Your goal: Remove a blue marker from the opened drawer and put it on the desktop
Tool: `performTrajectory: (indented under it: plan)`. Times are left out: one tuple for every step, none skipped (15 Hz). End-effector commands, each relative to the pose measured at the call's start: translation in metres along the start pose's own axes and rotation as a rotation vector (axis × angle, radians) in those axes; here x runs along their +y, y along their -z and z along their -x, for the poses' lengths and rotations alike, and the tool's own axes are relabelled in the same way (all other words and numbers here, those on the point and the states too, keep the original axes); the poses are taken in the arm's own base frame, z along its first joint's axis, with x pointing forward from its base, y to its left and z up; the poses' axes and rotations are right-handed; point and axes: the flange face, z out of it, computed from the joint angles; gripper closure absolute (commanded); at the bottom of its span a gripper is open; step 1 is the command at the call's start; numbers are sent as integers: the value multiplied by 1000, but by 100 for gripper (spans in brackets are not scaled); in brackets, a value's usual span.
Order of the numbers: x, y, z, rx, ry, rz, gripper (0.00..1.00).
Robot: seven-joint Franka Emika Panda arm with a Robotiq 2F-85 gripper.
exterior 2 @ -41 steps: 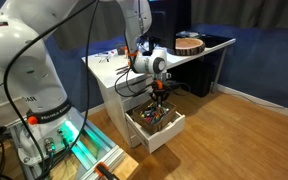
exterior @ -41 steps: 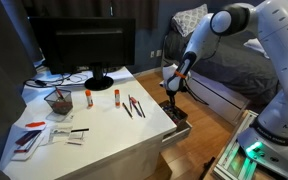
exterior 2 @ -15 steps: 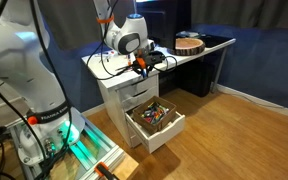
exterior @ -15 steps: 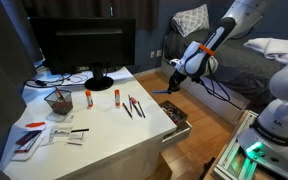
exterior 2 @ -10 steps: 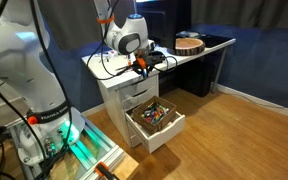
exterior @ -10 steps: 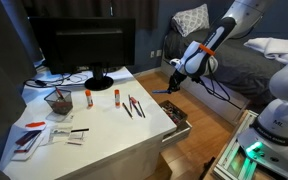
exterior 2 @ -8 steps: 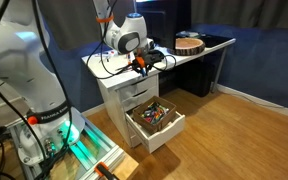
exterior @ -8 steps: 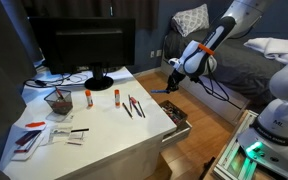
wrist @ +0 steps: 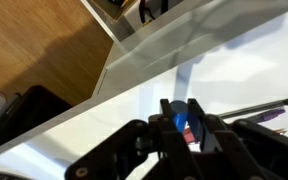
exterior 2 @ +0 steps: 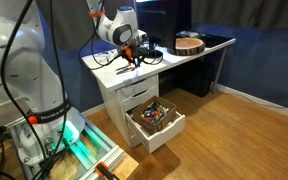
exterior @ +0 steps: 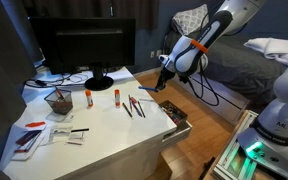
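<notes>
The bare white desktop beside the pens is clear below my gripper, so next I should lower the blue marker (wrist: 179, 115) in my gripper onto that spot and let go of it.
My gripper (exterior: 160, 83) is shut on a blue marker (wrist: 179, 115) and holds it above the right edge of the white desktop (exterior: 94, 125). In the wrist view the blue marker end sits pinched between the two black fingers (wrist: 180, 122), over the white desk surface. The gripper also shows in an exterior view (exterior 2: 130, 57) above the desk. The opened drawer (exterior 2: 154, 124) is below, full of mixed small items, and shows in an exterior view (exterior: 178, 116) at the desk's right side.
On the desktop lie pens, two glue sticks (exterior: 88, 97), a cup of pens (exterior: 59, 102), papers (exterior: 44, 133) and a monitor (exterior: 84, 45). A round wooden object (exterior 2: 190, 43) sits on the same white desk.
My gripper has moved from above the drawer side toward and over the desktop edge, carrying the blue marker. Earlier it was down in the drawer and rose.
</notes>
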Motion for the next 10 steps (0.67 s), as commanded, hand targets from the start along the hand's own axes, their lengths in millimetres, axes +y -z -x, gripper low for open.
performTrajectory:
  plan:
    - [-12, -7, -15, -45, -116, -9, 95]
    - [-16, -11, -17, -55, -139, -9, 95]
    - [-18, -14, -19, -64, -162, -4, 95]
    - [-21, -18, -21, -75, -176, -4, 95]
    - [-22, -21, -23, -82, -190, 2, 95]
    - [-21, -22, -24, -88, -201, 14, 95]
    - [-21, -24, -25, -96, -210, 25, 95]
    - [-20, -28, -27, -104, -217, 29, 95]
    - [-20, -32, -28, -115, -220, 36, 95]
    - [-21, -36, -31, -127, -219, 42, 95]
